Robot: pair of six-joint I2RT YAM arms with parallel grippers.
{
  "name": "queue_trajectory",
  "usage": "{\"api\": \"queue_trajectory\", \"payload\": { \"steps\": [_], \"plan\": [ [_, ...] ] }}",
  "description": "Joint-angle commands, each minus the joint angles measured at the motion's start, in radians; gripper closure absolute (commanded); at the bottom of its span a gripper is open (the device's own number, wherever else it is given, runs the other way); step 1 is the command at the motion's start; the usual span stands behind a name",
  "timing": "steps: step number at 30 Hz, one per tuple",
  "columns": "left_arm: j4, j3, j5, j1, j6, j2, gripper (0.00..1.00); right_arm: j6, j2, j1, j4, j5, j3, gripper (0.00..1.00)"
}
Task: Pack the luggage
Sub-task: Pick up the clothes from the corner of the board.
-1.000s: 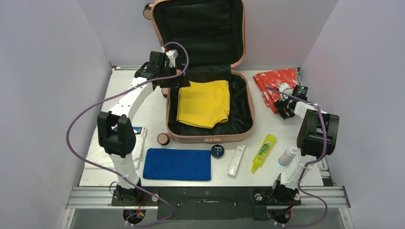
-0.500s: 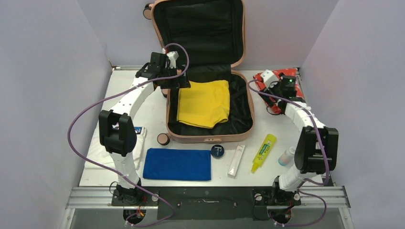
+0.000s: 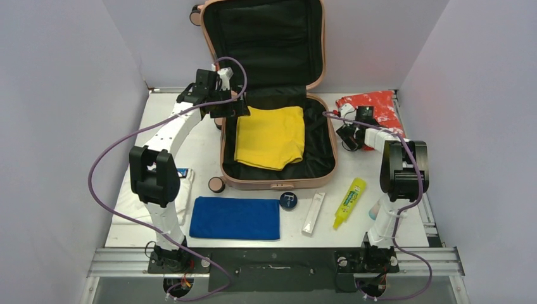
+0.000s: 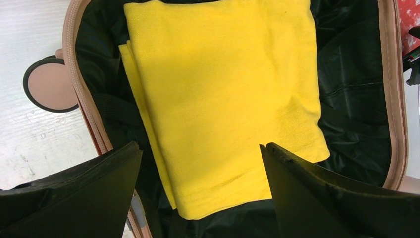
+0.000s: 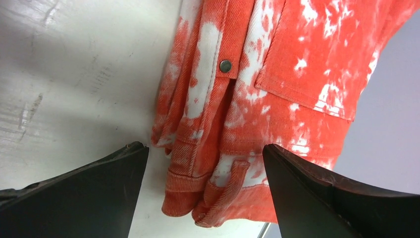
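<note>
The garment's folded edge near the button point(image 5: 198, 136) is already between the fingers of my right gripper, so next that gripper needs to move slightly outward and close its fingers on that edge.
The peach-pink luggage point(image 3: 277, 184) lies open at the back middle, its lid standing against the wall. A folded yellow cloth point(image 3: 271, 136) rests in its black-lined base point(image 4: 356, 99). My left gripper point(image 3: 233, 109) hovers over the base's back left corner, open and holding nothing, with the yellow cloth point(image 4: 223, 99) below its fingers. A red-and-white denim garment point(image 3: 373, 104) lies on the table to the right of the luggage. My right gripper point(image 3: 353, 130) sits at its near left edge, open, the garment's hem point(image 5: 233, 188) lying between the spread fingers, which do not touch it.
Along the front lie a folded blue towel point(image 3: 234, 218), a round dark tin point(image 3: 288, 201), a white tube point(image 3: 313, 213), a yellow bottle point(image 3: 349, 202) and a small white bottle point(image 3: 380, 208). A white cloth point(image 3: 185, 190) lies by the left arm. Grey walls enclose three sides.
My right arm has swung from over the garment to its left side, next to the luggage. The left arm has barely moved. Both grippers stay open.
</note>
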Motion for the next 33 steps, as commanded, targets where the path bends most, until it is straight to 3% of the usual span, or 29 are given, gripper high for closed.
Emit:
{"api": "queue_trajectory", "payload": {
  "steps": [1,7,9,10,14,20,21,22,29,33],
  "plan": [
    [0.049,-0.002,0.018,0.014,-0.001,-0.048,0.04,0.030,0.020,0.006,0.034,0.101,0.013,0.10],
    [0.053,-0.008,0.020,0.018,-0.005,-0.047,0.04,0.020,0.073,0.060,0.088,0.196,-0.014,0.10],
    [0.056,-0.012,0.019,0.017,-0.008,-0.048,0.04,0.024,0.090,0.061,0.073,0.193,-0.002,0.03],
    [0.056,-0.014,0.020,0.019,-0.009,-0.047,0.04,0.033,0.098,0.060,0.054,0.187,0.009,0.07],
    [0.063,-0.018,0.023,0.021,-0.014,-0.043,0.04,0.072,0.112,0.038,-0.011,0.122,0.048,0.51],
    [0.065,-0.015,0.029,0.021,-0.016,-0.041,0.04,0.095,0.136,0.016,-0.074,0.085,0.082,0.74],
    [0.065,-0.014,0.030,0.021,-0.016,-0.040,0.04,0.099,0.138,0.016,-0.085,0.080,0.087,0.80],
    [0.065,-0.012,0.032,0.022,-0.016,-0.040,0.04,0.103,0.138,0.015,-0.093,0.075,0.092,0.92],
    [0.073,-0.003,0.058,0.023,-0.019,-0.037,0.04,0.118,0.014,-0.028,-0.110,0.015,0.081,0.95],
    [0.103,0.003,0.161,0.020,-0.027,-0.025,0.04,0.164,-0.069,-0.089,-0.168,-0.149,0.137,0.95]
  ]
}}
